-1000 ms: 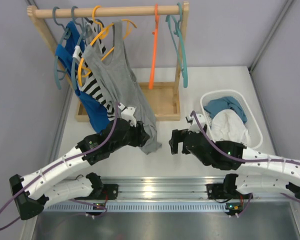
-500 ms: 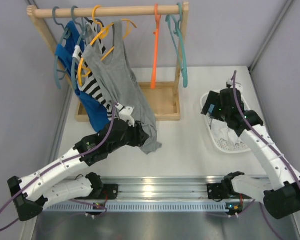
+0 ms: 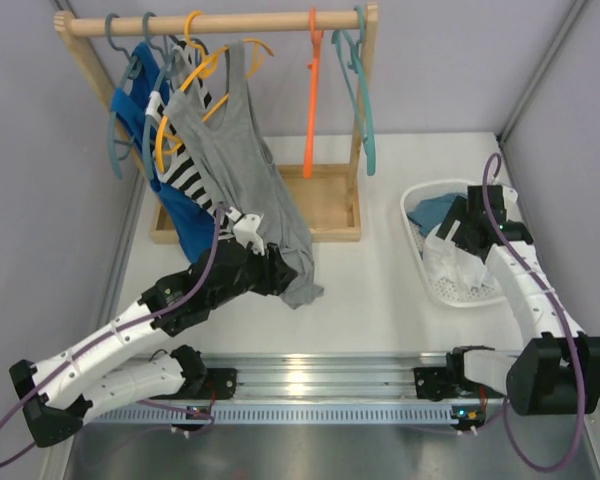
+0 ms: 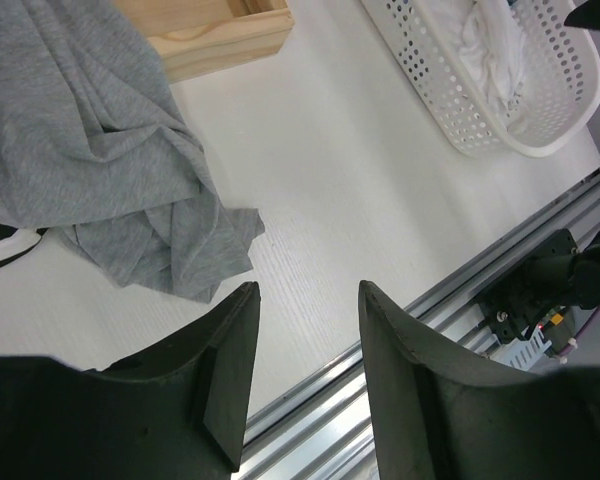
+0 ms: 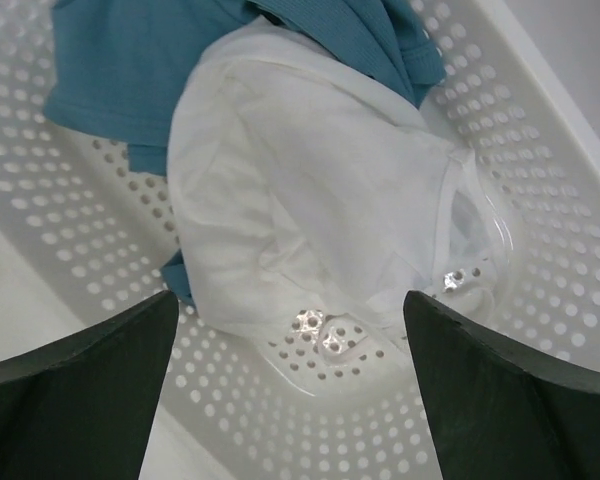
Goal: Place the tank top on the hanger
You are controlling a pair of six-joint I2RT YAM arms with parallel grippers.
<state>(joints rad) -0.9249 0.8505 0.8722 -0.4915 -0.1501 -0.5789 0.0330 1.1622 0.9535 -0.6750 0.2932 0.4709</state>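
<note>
The white top's middle folds lie uncovered below my right gripper, so next I will lower it straight into the basket with its fingers open and close on those folds.
The white tank top lies crumpled in the white laundry basket at the right. It also shows in the right wrist view and the left wrist view. The orange hanger hangs empty on the wooden rail at the back. My right gripper is open and empty, just above the tank top inside the basket. My left gripper is open and empty, well above the table beside the hem of the grey tank top.
The grey tank top hangs on a yellow-orange hanger, with blue and striped garments behind it. A teal garment lies under the white top. Teal hangers hang at the rail's right end. The wooden rack base stands behind, and a metal rail runs along the front.
My right arm has swung from the table's middle to the right and now reaches into the basket over the white top. My left arm has shifted only slightly.
</note>
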